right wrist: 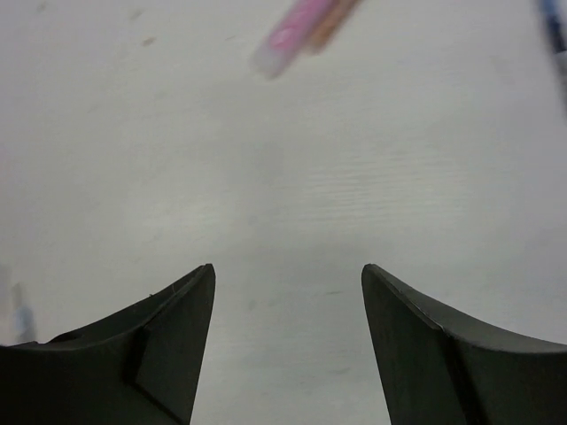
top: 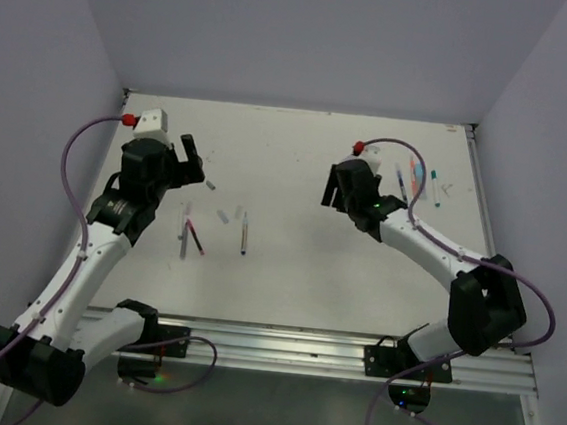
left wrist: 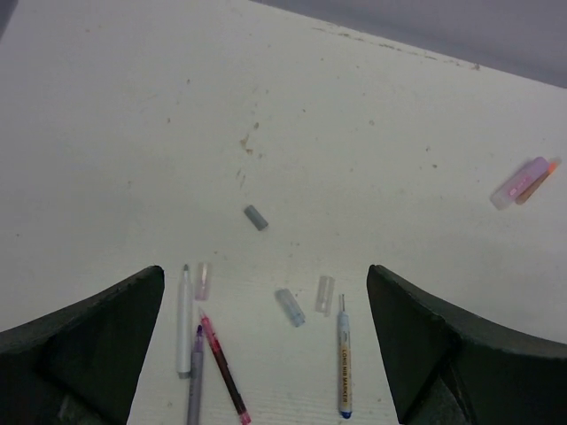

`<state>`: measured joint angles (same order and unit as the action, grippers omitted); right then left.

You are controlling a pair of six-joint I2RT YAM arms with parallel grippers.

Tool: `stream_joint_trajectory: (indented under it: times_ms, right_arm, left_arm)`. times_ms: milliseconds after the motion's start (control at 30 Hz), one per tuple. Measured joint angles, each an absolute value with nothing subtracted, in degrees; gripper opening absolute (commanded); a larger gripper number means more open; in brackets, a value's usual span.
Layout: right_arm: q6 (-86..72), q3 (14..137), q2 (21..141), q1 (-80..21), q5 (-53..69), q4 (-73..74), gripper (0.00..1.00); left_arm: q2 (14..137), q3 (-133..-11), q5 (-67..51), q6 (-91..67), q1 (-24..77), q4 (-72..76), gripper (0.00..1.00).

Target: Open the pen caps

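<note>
My right gripper swings across and down next, since the tabletop by the blue pen's near end lies below it, toward the right in the top view.
In the left wrist view my open left gripper (left wrist: 266, 274) hovers over a group of uncapped pens: a white pen (left wrist: 184, 323), a grey-purple pen (left wrist: 196, 376), a dark red pen (left wrist: 223, 367) and a blue-tipped marker (left wrist: 343, 359). Loose caps lie among them: grey (left wrist: 256, 217), light blue (left wrist: 290, 307), clear (left wrist: 324, 295) and pinkish (left wrist: 203, 280). From the top view the left gripper (top: 190, 158) is behind this group (top: 191, 234). My right gripper (top: 338, 190) is open and empty above bare table. A blurred pink-purple pen (right wrist: 292, 31) lies beyond it beside an orange one (right wrist: 335, 16).
Several more pens (top: 412, 182) lie at the back right of the white table (top: 287, 283), behind the right arm. Grey walls enclose the table at the back and both sides. A metal rail (top: 301, 347) runs along the near edge.
</note>
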<state>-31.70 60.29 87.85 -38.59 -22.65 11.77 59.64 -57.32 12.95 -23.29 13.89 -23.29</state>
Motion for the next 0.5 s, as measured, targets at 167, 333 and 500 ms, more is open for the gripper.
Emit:
stream_joint_trajectory:
  times_ms: [167, 333, 500]
  right_arm:
    - [-28.16, 58.61, 84.93, -19.94, -25.93, 18.90, 0.71]
    - [-26.92, 58.85, 87.70, -8.29, -23.18, 23.38, 0.70]
    - [-26.76, 58.87, 93.06, -2.31, -18.41, 24.93, 0.68]
  left_arm:
    - [52.64, -49.65, 16.14, -21.58, 13.89, -20.91, 1.00]
    - [53.95, -48.03, 17.41, -20.32, 13.89, -20.53, 1.00]
    - [53.98, -47.55, 17.45, -19.88, 13.89, -20.25, 1.00]
